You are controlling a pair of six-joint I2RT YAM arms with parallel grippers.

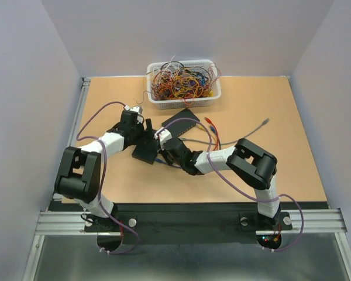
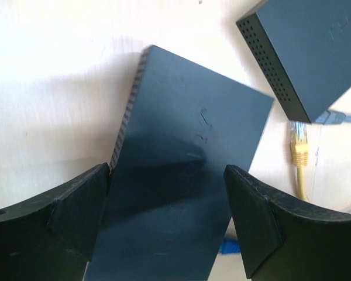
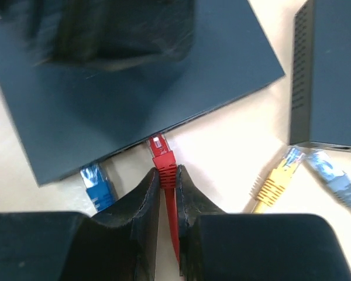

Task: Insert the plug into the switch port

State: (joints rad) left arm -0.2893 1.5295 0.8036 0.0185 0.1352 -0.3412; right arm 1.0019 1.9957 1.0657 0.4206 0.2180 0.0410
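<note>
My right gripper pushes the red plug toward the switch box next, into its port edge (image 3: 157, 137), before it opens.
A flat matte-black switch box (image 3: 134, 88) lies on the table, its port edge (image 3: 181, 126) facing my right gripper (image 3: 168, 175). That gripper is shut on the ribbed boot of a red plug (image 3: 162, 153). The plug's clear tip meets the port edge; how deep it sits is hidden. A blue plug (image 3: 96, 182) sits at the same edge to the left. My left gripper (image 2: 167, 205) is open and straddles the box (image 2: 181, 175), its left finger (image 2: 76, 216) against the box's side and the right finger (image 2: 251, 222) slightly apart. From above, both grippers meet at this box (image 1: 145, 153).
A second black box (image 1: 181, 122) lies just behind, also seen in the right wrist view (image 3: 333, 76). Loose yellow (image 3: 275, 182) and grey (image 3: 333, 175) plugs lie between the boxes. A white basket (image 1: 184, 100) of tangled wires stands at the back. Walls enclose the table.
</note>
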